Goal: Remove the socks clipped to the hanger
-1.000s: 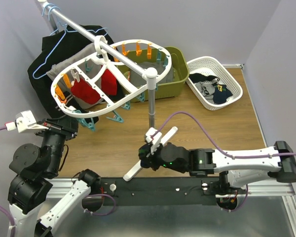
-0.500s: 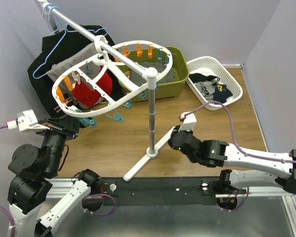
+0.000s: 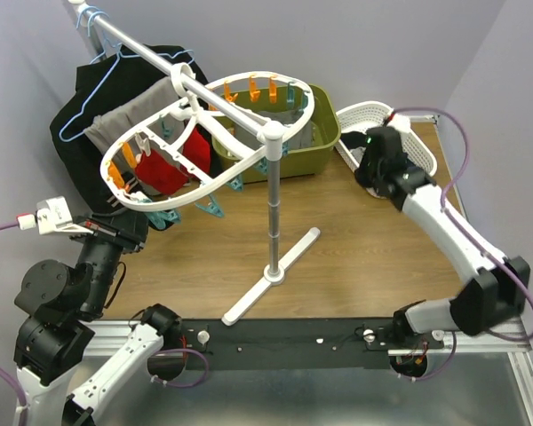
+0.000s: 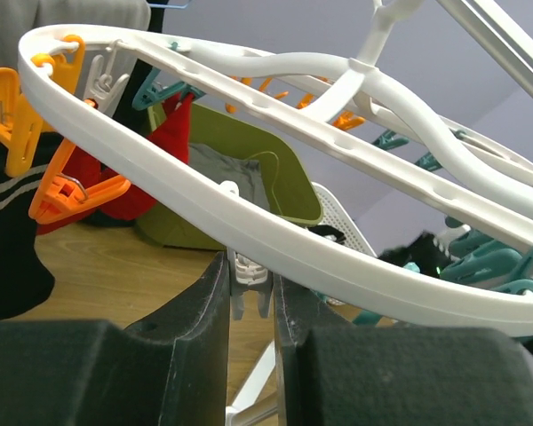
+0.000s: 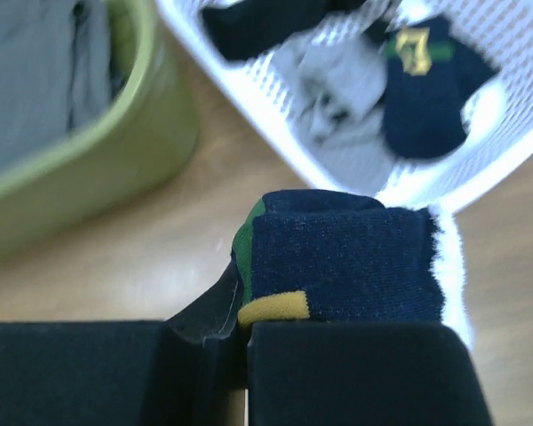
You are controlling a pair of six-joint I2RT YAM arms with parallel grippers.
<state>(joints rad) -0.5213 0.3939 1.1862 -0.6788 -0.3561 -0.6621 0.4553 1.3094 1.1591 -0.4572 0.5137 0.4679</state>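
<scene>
Next, my right gripper moves outward and down over the socks in the white basket, since the dark navy sock still hangs at the basket's near rim.
The white oval hanger (image 3: 215, 174) hangs from the rack, ringed with orange and teal pegs. Red socks (image 3: 171, 165) hang clipped under its left side and also show in the left wrist view (image 4: 172, 133). My left gripper (image 4: 250, 295) sits just under the hanger rim (image 4: 249, 222), shut on a small white peg (image 4: 249, 277). My right gripper (image 5: 244, 324) is shut on a dark navy sock (image 5: 346, 253) with yellow and green marks. In the top view it (image 3: 371, 170) hovers at the near-left rim of the white basket (image 3: 432, 161).
The white basket (image 5: 249, 89) holds grey and navy socks (image 5: 422, 89). A green bin (image 3: 315, 146) with grey cloth stands behind the rack pole (image 3: 273, 204). A black garment (image 3: 75, 133) and a light-blue wire hanger (image 3: 84, 93) hang at the far left.
My right arm swung from the rack's base at the table's middle to the back right by the white basket. The hanger shifted slightly. The left arm barely moved.
</scene>
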